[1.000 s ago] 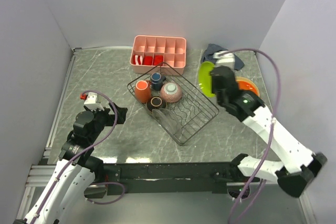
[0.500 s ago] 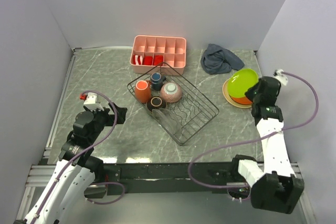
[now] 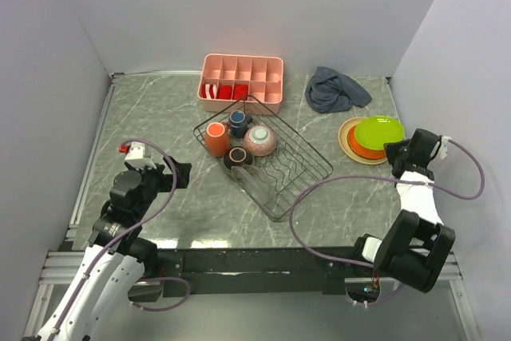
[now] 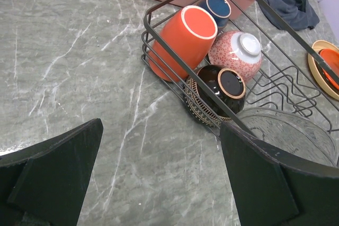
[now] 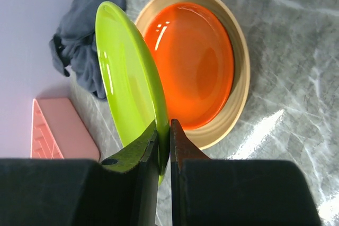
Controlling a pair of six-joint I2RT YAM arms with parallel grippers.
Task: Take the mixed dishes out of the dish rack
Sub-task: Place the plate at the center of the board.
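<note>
Next, my right gripper lowers and eases the lime green plate (image 5: 124,72) down toward the orange-red plate, since it still hangs tilted above that stack.
The black wire dish rack (image 3: 302,167) stands mid-table and holds the orange mug (image 3: 215,138), small dark-blue cup (image 3: 238,122), pinkish speckled bowl (image 3: 261,140) and dark-brown bowl (image 3: 238,157); they also show in the left wrist view: mug (image 4: 183,38), dark-brown bowl (image 4: 216,92). My right gripper (image 5: 164,144) is shut on the rim of the lime green plate (image 5: 124,72), held just over the orange-red plate (image 5: 198,62) stacked on the tan plate (image 5: 241,86) at the right. My left gripper (image 3: 177,173) is open and empty, left of the rack.
A pink compartment tray (image 3: 242,81) with red-white items stands behind the rack. A dark grey cloth (image 3: 335,89) lies at the back right, near the plate stack. A clear glass item (image 4: 283,130) sits in the rack's near part. Walls close in on three sides.
My right arm has swung the lime green plate from beside the rack out to the right and lowered it over the orange-red and tan plates. The left arm has hardly moved.
</note>
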